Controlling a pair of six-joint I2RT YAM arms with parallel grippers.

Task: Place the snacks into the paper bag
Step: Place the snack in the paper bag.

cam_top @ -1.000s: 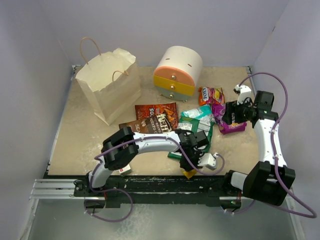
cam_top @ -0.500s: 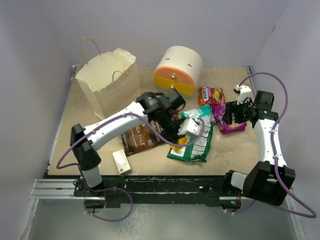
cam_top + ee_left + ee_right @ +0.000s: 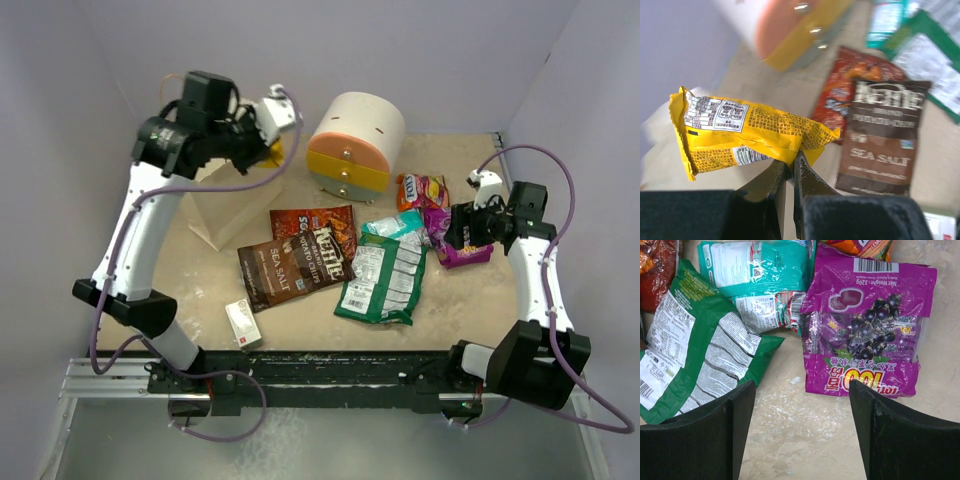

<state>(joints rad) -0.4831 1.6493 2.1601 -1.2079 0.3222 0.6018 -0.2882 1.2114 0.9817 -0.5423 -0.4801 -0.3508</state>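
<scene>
The cream paper bag (image 3: 222, 205) is the next place for my left gripper: it will move away from the drawer unit, over the bag and down into it.
My left gripper (image 3: 264, 146) is raised at the back left, over the top of the cream paper bag (image 3: 222, 205), which the arm partly hides. It is shut on the edge of a yellow snack packet (image 3: 740, 132), pinched between the fingertips (image 3: 782, 170). On the table lie a dark brown chip bag (image 3: 288, 268), a red-brown chip bag (image 3: 315, 225), a green bag with a white label (image 3: 385, 280) and a teal packet (image 3: 400, 228). My right gripper (image 3: 802, 405) is open and empty, low over the table just in front of a purple candy pack (image 3: 867, 335). An orange packet (image 3: 420, 190) lies behind it.
A round white-orange-yellow drawer unit (image 3: 355, 140) stands at the back centre, right of the bag. A small white box (image 3: 243, 323) lies near the front edge. Walls close in the table on the left, back and right.
My left arm has swung from the front of the table up and back to above the paper bag, carrying the yellow packet. The right arm has not moved.
</scene>
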